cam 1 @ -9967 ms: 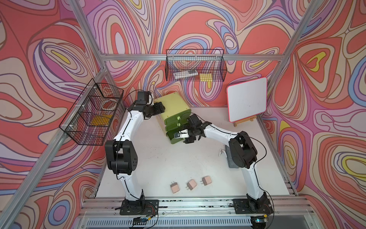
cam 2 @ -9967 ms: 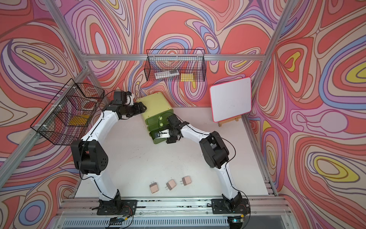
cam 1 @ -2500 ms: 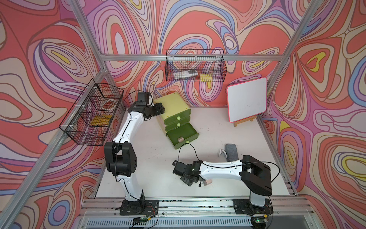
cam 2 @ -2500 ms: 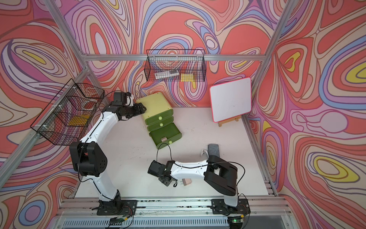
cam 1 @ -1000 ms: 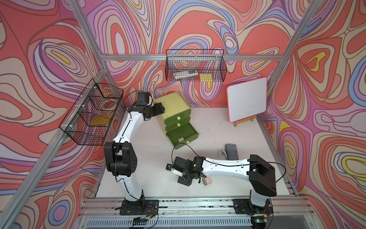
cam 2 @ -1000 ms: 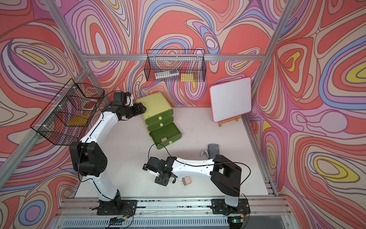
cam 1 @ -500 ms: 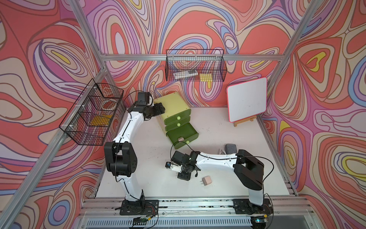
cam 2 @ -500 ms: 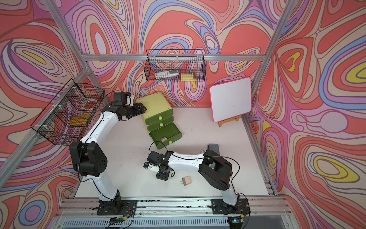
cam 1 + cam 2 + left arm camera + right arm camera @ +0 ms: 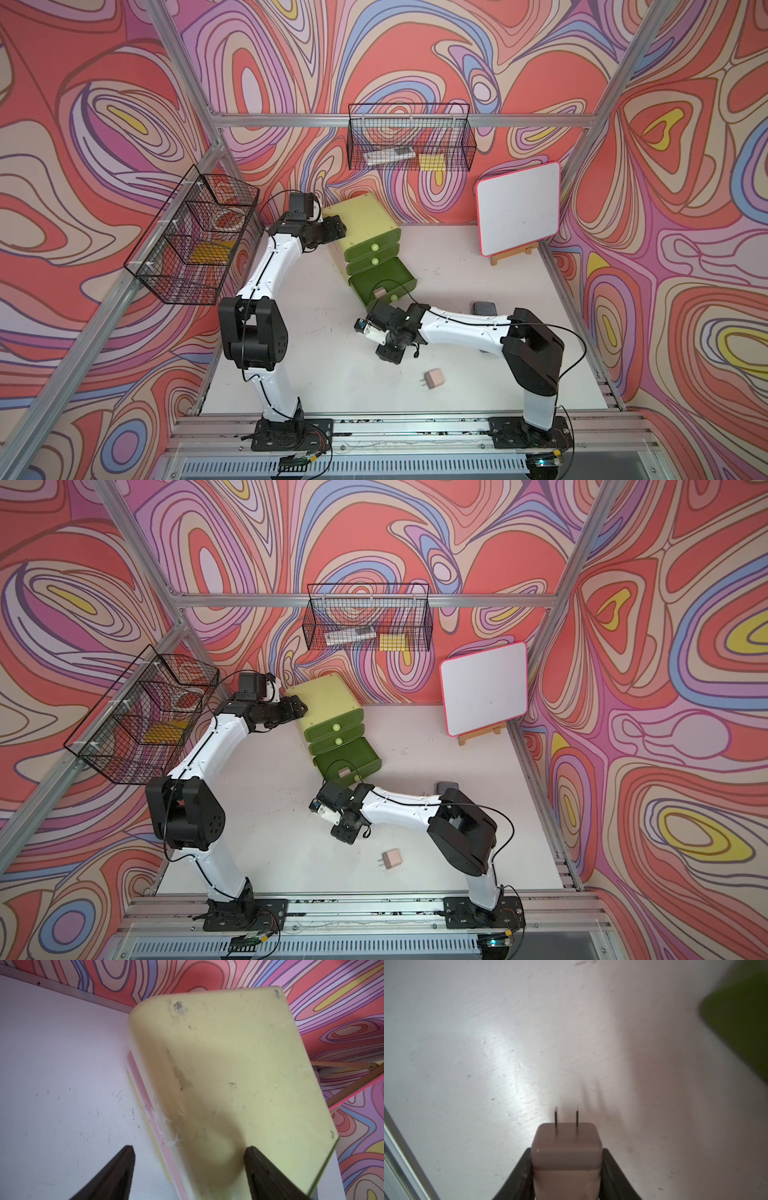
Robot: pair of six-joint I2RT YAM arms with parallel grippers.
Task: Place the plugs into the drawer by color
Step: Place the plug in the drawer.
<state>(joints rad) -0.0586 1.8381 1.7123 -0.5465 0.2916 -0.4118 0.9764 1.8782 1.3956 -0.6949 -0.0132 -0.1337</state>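
Observation:
The open bottom drawer is outward of the right gripper, so the right gripper should move outward over the bottom of the drawer beside the pink plug inside and release there.
The pale yellow-green drawer cabinet stands at the back. Its bottom drawer is pulled open, and one pink plug lies inside. My right gripper is shut on another pink plug, prongs pointing away, above the table just in front of the open drawer. In both top views this gripper hides its plug. A third pink plug lies near the front edge. My left gripper is open, its jaws straddling the cabinet's left side edge.
A grey eraser lies behind the right arm. A white board on a small easel stands at the back right. Black wire baskets hang on the back wall and the left wall.
My right gripper has closed on a pink plug and carried it from the front of the table back toward the open drawer. The left arm has not moved.

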